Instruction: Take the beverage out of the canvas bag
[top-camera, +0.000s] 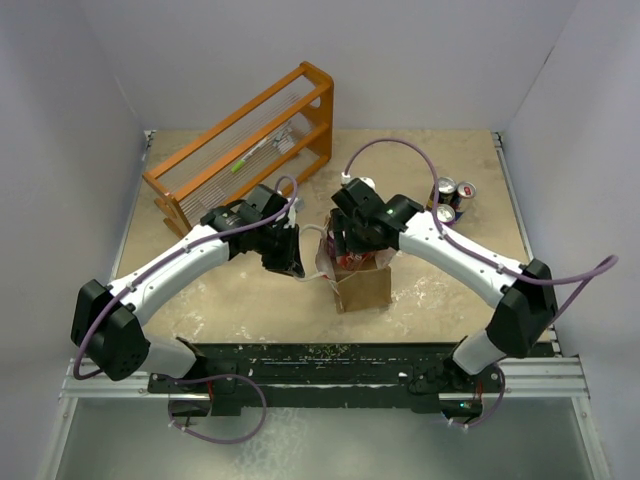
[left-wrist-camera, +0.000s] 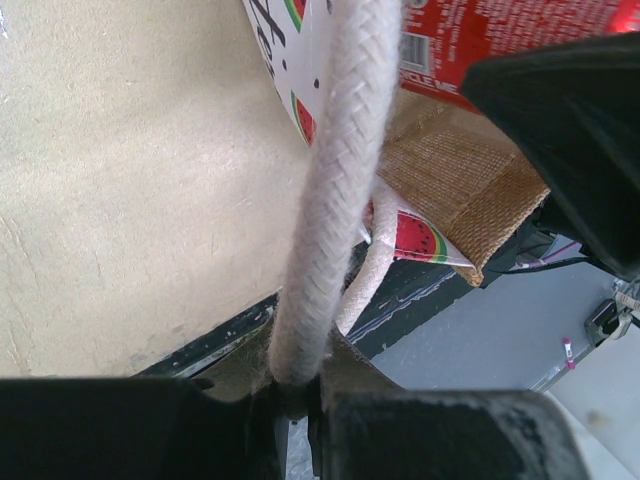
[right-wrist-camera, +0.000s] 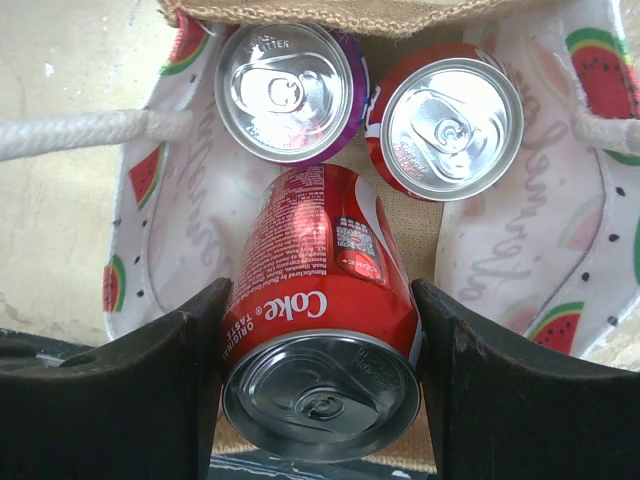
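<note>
The Coke should go onto the tabletop beside the cans grouped outside the bag, so next my right gripper should go to the right in the top view, lower there and release it.
The canvas bag (top-camera: 362, 285) stands near the table's middle, tan with white watermelon-print sides (right-wrist-camera: 520, 250). My right gripper (right-wrist-camera: 318, 340) is shut on a red Coke can (right-wrist-camera: 320, 290) and holds it over the bag's open mouth. Inside the bag stand a purple-sided can (right-wrist-camera: 288, 92) and another red can (right-wrist-camera: 452, 122). My left gripper (left-wrist-camera: 296, 395) is shut on one white rope handle (left-wrist-camera: 335, 180) and holds it out to the left of the bag. In the top view the left gripper (top-camera: 290, 258) is left of the bag and the right gripper (top-camera: 352, 240) is above it.
An orange wooden rack (top-camera: 250, 145) stands at the back left. Three cans (top-camera: 452, 198) stand at the back right, near the right arm. The table's front edge (top-camera: 330, 352) lies just before the bag.
</note>
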